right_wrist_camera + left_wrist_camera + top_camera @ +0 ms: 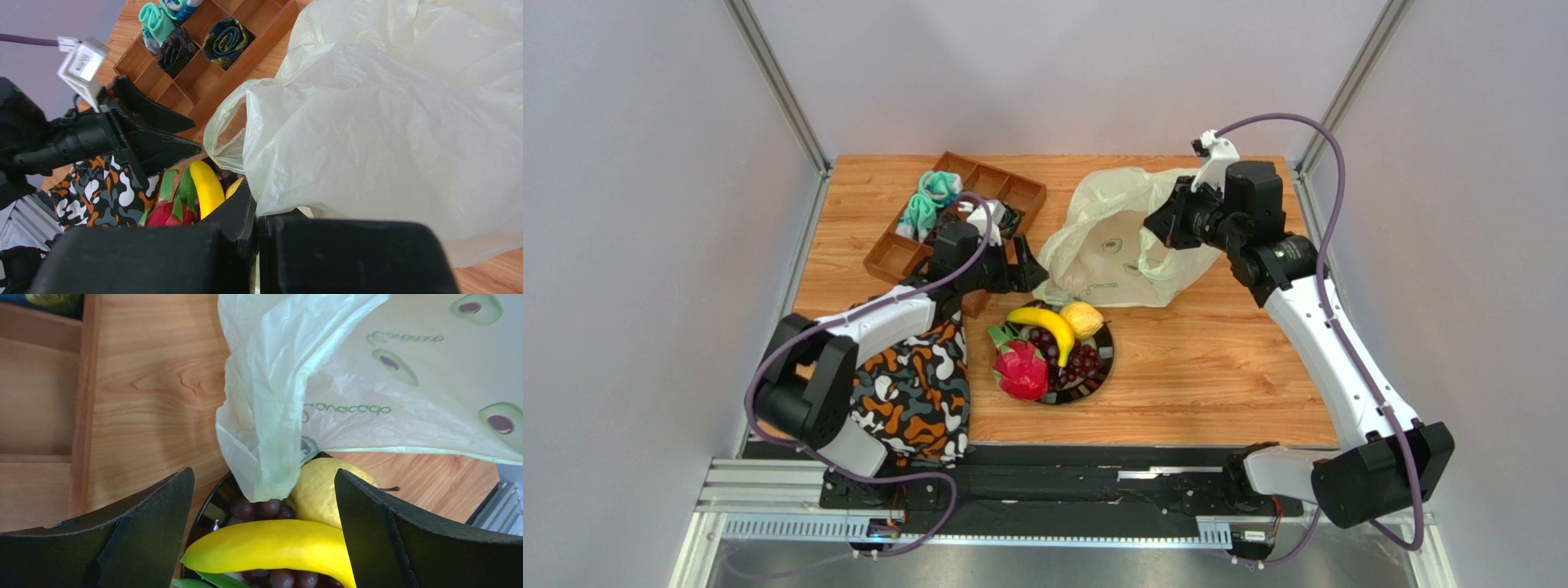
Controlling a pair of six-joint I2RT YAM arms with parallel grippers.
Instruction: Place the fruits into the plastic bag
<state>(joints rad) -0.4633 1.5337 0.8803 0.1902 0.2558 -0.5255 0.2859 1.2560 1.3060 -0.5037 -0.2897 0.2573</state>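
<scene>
The bag is held only by its opposite edge, so my left gripper will move gently to the right in the top view next and close on the bag's loose hanging fold (1051, 288) (274, 474).
The plastic bag (1120, 240) lies crumpled behind a black plate (1109, 353). On the plate rest a banana (1046, 326), a round yellow fruit (1084, 319), a grape bunch (1082, 365) and a dragon fruit (1020, 371). My right gripper (1163, 226) is shut on the bag's right edge and holds it lifted; in the right wrist view the film (380, 122) runs into the closed jaws (256, 211). My left gripper (263, 478) is open just above the plate's far rim. A loose fold of the bag (264, 459) hangs between its fingers, over the grapes (258, 508) and banana (276, 548).
A wooden compartment tray (967, 211) with rolled teal and dark cloths stands at the back left, right behind my left gripper. An orange-black-white patterned cloth (916, 392) lies near the left arm's base. Bare wood shows to the right of the plate.
</scene>
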